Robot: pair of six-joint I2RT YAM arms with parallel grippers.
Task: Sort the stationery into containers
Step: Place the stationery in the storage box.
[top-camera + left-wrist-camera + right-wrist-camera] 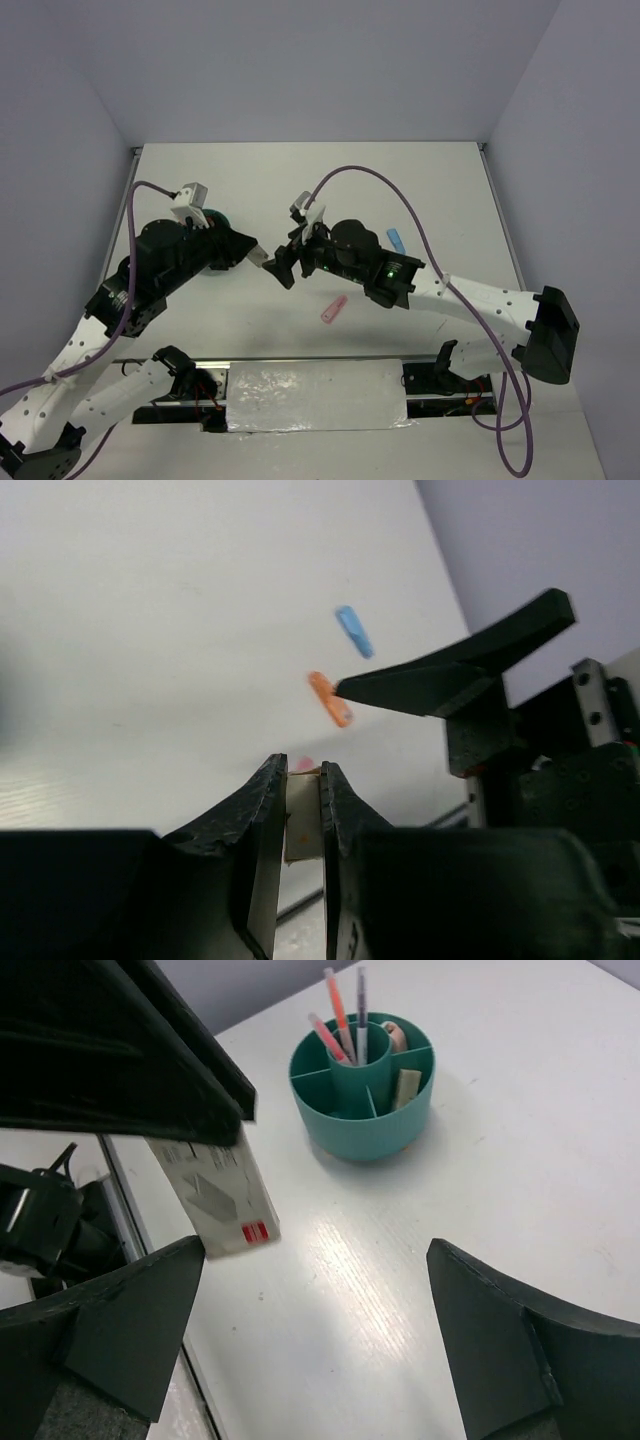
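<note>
The organiser's empty near section lies below the left gripper on the left in the top view, so the gripper will tip and go down to that side to release.
My left gripper (259,257) is shut on a whitish eraser with a red mark (215,1195), held above the table; it shows between the jaws in the left wrist view (303,815). My right gripper (287,265) is open and empty, close beside that eraser, its fingers wide apart (320,1330). The round teal organiser (362,1125) holds pink and grey pens (340,1015) in its centre tube and erasers (406,1088) in its outer compartments. In the top view the organiser (219,222) is mostly hidden under my left arm.
A pink eraser (333,310) lies on the table near the front. A blue eraser (396,238) lies beyond my right arm, also in the left wrist view (353,630), with an orange piece (330,698) near it. The table's near edge has a metal rail (320,385).
</note>
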